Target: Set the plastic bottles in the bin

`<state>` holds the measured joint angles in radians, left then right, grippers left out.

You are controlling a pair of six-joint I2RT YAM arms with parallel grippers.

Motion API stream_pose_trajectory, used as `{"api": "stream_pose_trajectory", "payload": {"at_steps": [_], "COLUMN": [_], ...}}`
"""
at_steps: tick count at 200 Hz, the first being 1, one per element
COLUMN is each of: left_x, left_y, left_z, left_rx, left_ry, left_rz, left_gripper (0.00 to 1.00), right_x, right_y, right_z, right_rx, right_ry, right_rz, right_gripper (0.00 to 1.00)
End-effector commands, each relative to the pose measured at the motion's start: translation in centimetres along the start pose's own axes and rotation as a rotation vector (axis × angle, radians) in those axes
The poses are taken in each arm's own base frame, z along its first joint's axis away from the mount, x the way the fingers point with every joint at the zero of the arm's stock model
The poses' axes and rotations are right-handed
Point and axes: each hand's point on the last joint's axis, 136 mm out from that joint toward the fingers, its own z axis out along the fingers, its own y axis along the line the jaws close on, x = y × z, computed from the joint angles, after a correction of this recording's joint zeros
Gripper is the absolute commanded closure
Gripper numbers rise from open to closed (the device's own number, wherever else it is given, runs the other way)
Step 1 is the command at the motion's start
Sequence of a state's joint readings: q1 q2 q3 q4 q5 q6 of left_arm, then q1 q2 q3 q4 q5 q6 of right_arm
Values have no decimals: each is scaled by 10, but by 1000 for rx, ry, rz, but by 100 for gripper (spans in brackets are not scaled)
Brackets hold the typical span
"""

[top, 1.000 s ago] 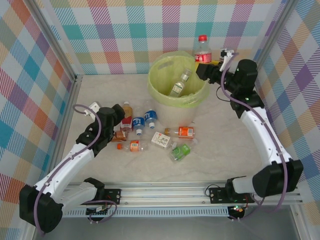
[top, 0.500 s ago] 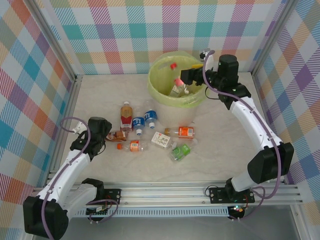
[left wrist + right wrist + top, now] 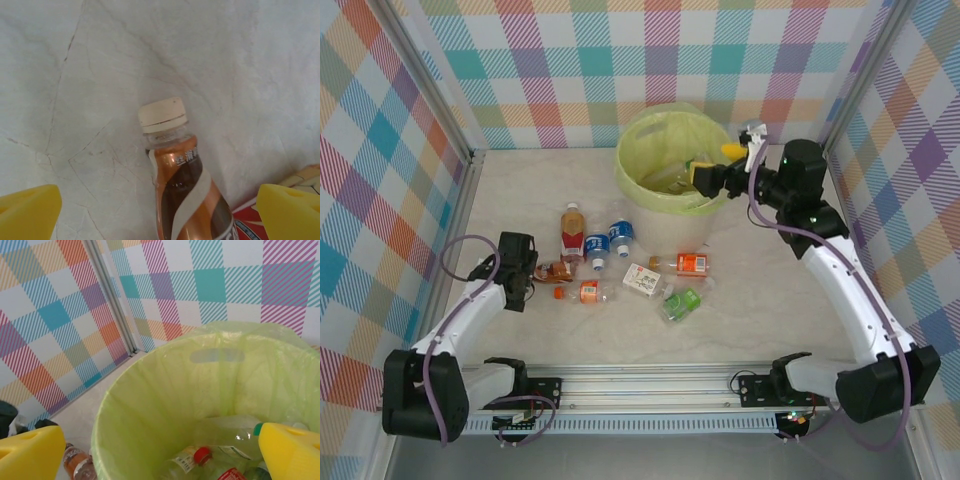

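The bottle is lying at a slant between the open fingers, so I will next lower my left gripper and turn it slightly to close on the part of the bottle beside the cream cap.
A bottle with a brown label [image 3: 186,192] and a cream cap [image 3: 162,115] lies on the table between the yellow fingertips [image 3: 27,212] of my open left gripper [image 3: 160,215], which is still coming down toward it. From above, the left gripper [image 3: 532,272] sits just left of this bottle [image 3: 558,270]. My right gripper [image 3: 710,165] hangs open and empty over the right rim of the bin [image 3: 650,185]. Its wrist view looks down into the bag-lined bin [image 3: 150,390], where several bottles lie, one with a red cap [image 3: 202,455].
Several more bottles lie scattered in front of the bin: a red-labelled one [image 3: 572,232], two blue-labelled ones [image 3: 598,248], orange-labelled ones [image 3: 588,291] [image 3: 690,263], and a green one [image 3: 682,300], with a small white box among them. Checkered walls enclose the table.
The right gripper carried a red-labelled bottle over the bin, let it go and drew back to the right rim. The left arm pulled back leftward and came down toward the brown bottle.
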<state>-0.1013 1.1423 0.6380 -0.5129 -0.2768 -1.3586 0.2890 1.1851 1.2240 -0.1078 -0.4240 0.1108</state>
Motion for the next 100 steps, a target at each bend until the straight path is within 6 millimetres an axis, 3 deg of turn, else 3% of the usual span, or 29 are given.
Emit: {"api": "stream_pose_trajectory", "payload": {"at_steps": [1,38,100], "left_x": [-1,11,14], "left_y": [-8,-32,-27], "left_z": [7,28,64], "left_rx": [1,1,-103], "left_ry": [6,82,67], "left_rz": [-175,-192,-219], "left_gripper": [0,0,17], "right_x": [-3,7,14], "right_y": [21,26,26], "right_z": [-15,-37,-51], "right_rx": [-69,-38,8], "right_ry": [-49,-78,-77], "right_rz": [-47,-64,-73], "right_gripper": [0,0,0]}}
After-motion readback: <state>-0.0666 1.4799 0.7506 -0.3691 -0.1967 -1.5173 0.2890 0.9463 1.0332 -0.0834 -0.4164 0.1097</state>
